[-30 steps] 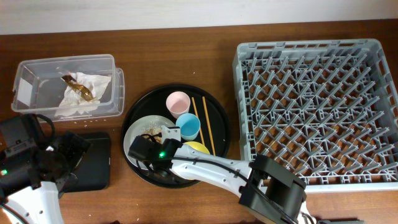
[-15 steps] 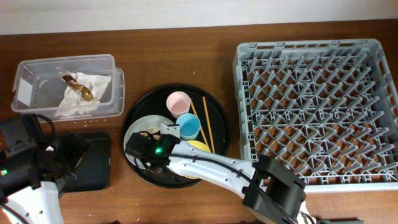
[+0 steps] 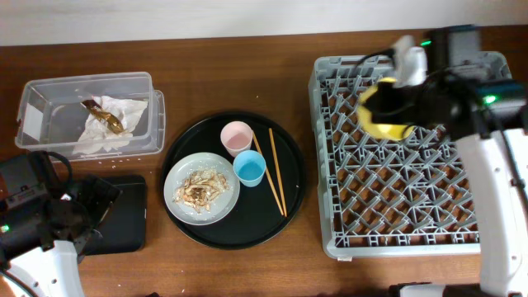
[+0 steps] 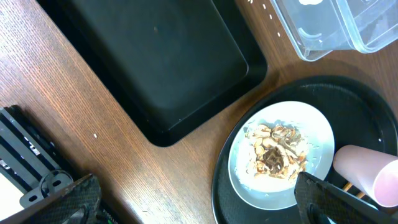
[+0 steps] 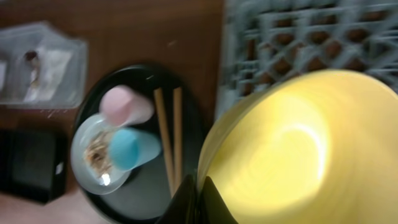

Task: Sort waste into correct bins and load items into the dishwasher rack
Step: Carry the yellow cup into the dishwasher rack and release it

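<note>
I should next tilt my right gripper, move it down toward the right in the overhead view and release the yellow cup (image 3: pixel 382 115) onto the rack's middle wires, because they are empty.
My right gripper (image 3: pixel 396 92) is shut on the rim of the yellow bowl (image 3: pixel 382 115) and holds it above the far left part of the grey dishwasher rack (image 3: pixel 412 198); the bowl fills the right wrist view (image 5: pixel 292 149). The grey-white plate (image 3: pixel 175 198) with food scraps (image 3: pixel 202 188), the pink cup (image 3: pixel 237 136), the blue cup (image 3: pixel 250 168) and two chopsticks (image 3: pixel 272 169) lie on the round black tray (image 3: pixel 285 210). The napkin (image 3: pixel 111 124) lies in the clear tub (image 3: pixel 49 103). My left gripper (image 4: pixel 196 205) is open and empty over the table beside the flat black tray (image 4: pixel 155 62).
The clear tub stands at the far left, with the flat black tray (image 3: pixel 128 214) in front of it. The rack takes up the right half of the table. Bare wood runs along the back edge and between the round tray and the rack.
My right arm has left the round black tray and swung right and back to above the rack, carrying the yellow bowl. The plate with scraps now shows fully. The left arm has not moved.
</note>
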Motion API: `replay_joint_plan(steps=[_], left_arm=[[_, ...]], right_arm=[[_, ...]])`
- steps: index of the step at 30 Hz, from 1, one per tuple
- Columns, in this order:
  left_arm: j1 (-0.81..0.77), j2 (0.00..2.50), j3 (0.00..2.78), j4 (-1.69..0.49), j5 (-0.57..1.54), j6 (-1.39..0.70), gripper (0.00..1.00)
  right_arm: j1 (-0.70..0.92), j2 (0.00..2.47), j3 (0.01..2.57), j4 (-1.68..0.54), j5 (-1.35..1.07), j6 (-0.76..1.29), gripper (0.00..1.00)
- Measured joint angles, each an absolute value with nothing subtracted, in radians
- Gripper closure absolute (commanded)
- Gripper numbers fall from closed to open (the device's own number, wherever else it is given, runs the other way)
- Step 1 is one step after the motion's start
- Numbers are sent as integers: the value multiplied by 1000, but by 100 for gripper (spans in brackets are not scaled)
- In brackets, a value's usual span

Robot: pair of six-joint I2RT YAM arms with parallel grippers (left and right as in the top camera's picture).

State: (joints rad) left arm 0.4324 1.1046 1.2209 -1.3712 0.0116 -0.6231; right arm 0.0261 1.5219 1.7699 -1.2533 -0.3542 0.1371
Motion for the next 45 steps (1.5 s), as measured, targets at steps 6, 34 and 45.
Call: replay_joint_plan(steps=[6,34,45], left_arm=[[432,1104,1221,-1372,12,-623,1],[432,1104,1221,-1372,12,-623,1],[432,1104,1221,-1372,12,-623,1]], right_arm=[[-353,1775,1770,-1249,-970,-239,96],[-539,2055,1759,-1473,-1220,-316,96],[-689,2043,1657,-1428,-1107,-301,47]])
